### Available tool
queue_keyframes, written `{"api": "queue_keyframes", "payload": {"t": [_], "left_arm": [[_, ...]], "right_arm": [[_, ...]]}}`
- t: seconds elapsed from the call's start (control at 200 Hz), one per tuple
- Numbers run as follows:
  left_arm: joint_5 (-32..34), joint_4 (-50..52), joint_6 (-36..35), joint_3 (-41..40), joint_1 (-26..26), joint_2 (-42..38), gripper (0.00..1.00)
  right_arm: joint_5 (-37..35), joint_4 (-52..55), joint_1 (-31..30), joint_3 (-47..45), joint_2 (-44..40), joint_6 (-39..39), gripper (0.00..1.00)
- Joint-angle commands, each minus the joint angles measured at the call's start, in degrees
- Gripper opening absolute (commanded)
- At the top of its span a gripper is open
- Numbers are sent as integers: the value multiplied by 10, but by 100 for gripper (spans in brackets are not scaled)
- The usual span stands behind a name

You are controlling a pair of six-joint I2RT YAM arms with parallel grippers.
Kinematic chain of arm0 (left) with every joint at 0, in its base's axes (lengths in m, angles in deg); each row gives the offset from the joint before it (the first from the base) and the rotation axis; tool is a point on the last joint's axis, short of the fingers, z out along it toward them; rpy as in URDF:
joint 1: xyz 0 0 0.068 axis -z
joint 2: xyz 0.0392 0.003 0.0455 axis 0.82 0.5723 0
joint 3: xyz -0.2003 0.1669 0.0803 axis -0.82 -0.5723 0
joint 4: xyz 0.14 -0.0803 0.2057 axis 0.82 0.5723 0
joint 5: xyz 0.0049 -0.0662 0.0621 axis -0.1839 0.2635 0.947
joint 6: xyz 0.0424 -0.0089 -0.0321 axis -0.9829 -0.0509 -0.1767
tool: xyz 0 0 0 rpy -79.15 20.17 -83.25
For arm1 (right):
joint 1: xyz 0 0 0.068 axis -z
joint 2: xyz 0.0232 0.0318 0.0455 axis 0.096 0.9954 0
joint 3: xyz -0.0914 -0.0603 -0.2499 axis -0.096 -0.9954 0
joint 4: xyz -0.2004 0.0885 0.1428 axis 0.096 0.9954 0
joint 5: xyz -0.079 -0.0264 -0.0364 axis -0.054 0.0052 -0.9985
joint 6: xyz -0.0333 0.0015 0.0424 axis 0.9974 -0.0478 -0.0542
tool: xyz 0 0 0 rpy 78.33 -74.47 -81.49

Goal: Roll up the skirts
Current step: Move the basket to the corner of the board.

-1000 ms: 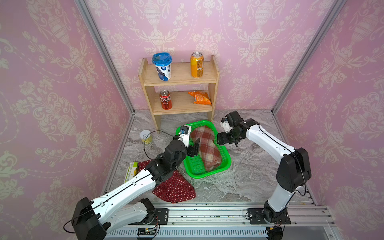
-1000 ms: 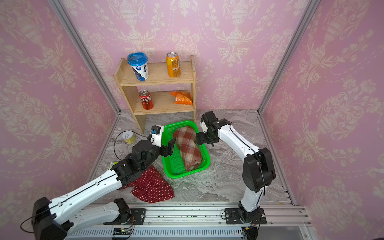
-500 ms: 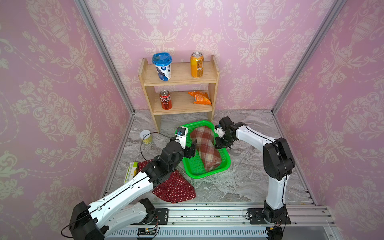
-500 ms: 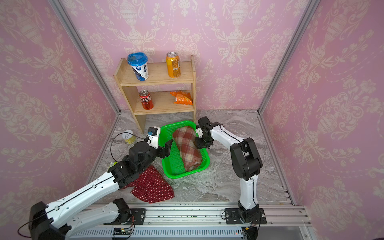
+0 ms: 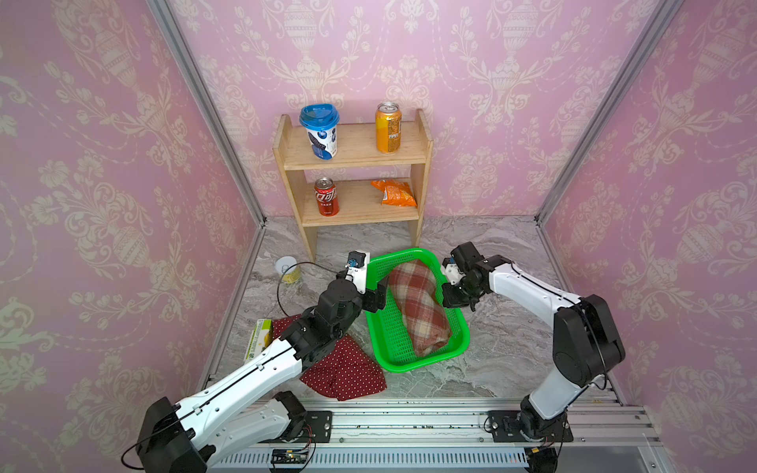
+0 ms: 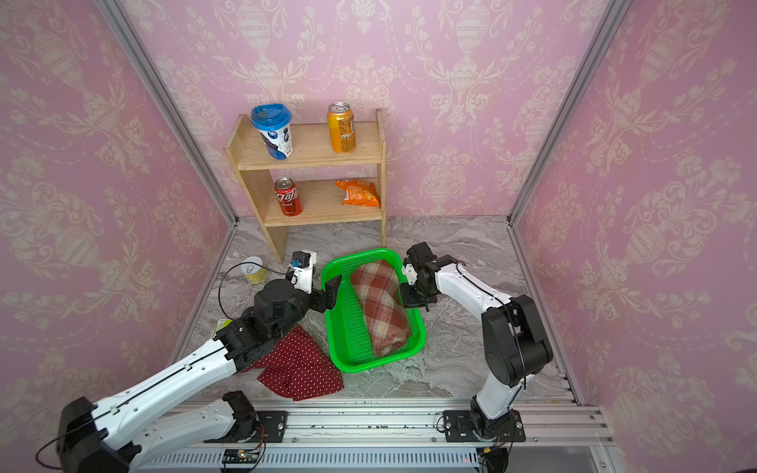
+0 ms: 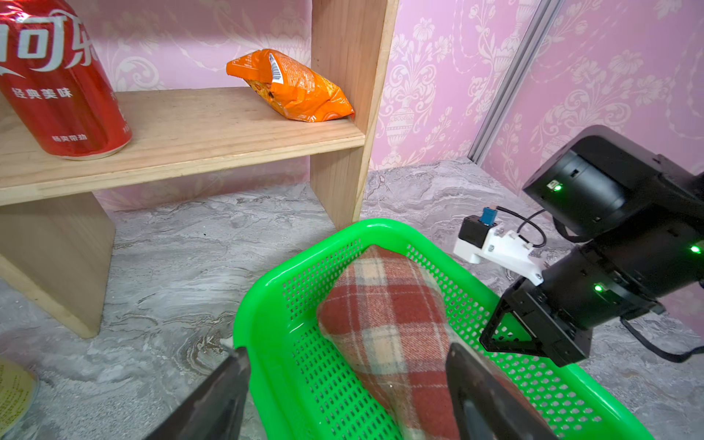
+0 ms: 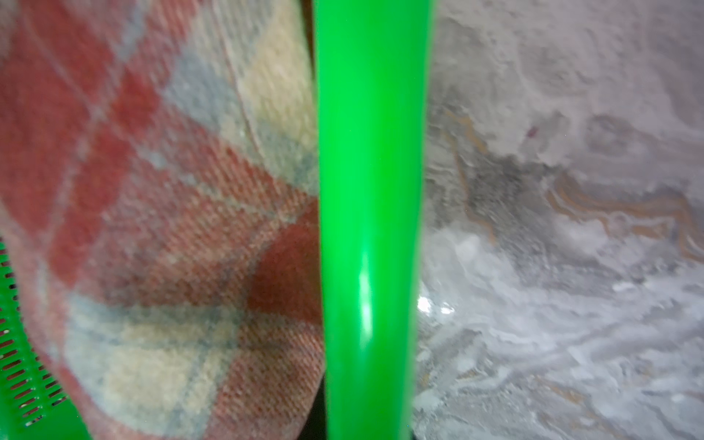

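Note:
The basket [image 5: 409, 364] crowds the polka-dot skirt. My right gripper will next swing outward to the table's bare far corner [image 5: 506, 231] and let go of the basket's rim there.
A red, cream and tan plaid skirt [image 5: 418, 307] [image 6: 379, 303] [image 7: 388, 324] [image 8: 152, 228] lies rolled inside a green basket [image 5: 409, 364] [image 6: 368, 362] [image 7: 266, 304]. The dark red polka-dot skirt [image 5: 348, 372] [image 6: 303, 372] lies loose on the table by the basket's left front corner, partly under my left arm. My left gripper [image 5: 377, 295] [image 6: 329, 293] [image 7: 346, 354] is open and straddles the basket's left rim, one finger outside, one over the plaid skirt. My right gripper [image 5: 448, 295] [image 6: 409, 297] [image 7: 503, 339] is shut on the basket's right rim [image 8: 373, 190].
A wooden shelf [image 5: 352, 204] with cans, a cup and an orange snack bag [image 7: 293, 87] stands just behind the basket. A small tin [image 5: 286, 270] and a green-yellow box [image 5: 260, 336] lie by the left wall. Pink walls close three sides.
My right gripper has come down onto the basket's right rim and closed on it. The left gripper has barely moved and stays open.

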Motion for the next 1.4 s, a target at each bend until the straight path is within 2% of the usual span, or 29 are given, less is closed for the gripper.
{"api": "queue_keyframes", "payload": {"t": [0.0, 0.16, 0.4, 0.61, 0.711, 0.866, 1.106, 1.261, 1.341, 1.396], "left_arm": [[-28, -8, 12, -9, -4, 18, 80], [-34, -16, 13, -9, -4, 33, 80], [-34, -21, 14, -7, -4, 61, 79], [-25, -22, 6, -4, -3, 81, 80], [-24, -26, 4, 0, -3, 94, 80], [-21, -29, 0, 4, -3, 106, 80], [-33, -38, 14, -5, -3, 120, 80], [-42, -44, 22, -10, -3, 126, 79], [-42, -44, 22, -11, -2, 128, 80], [-39, -44, 19, -12, -3, 128, 80]], "right_arm": [[-1, 25, 56, -49, -33, -51, 0], [-2, 22, 136, -70, -45, -55, 0], [57, -18, 272, -31, 2, -82, 0], [108, -81, 376, -26, 25, -151, 0], [107, -125, 383, -39, 23, -199, 0], [115, -233, 369, -58, 36, -338, 0], [62, -278, 324, 26, 101, -472, 0], [34, -254, 301, 99, 149, -513, 0], [29, -239, 291, 139, 170, -515, 25], [24, -216, 285, 173, 184, -506, 53]]}}
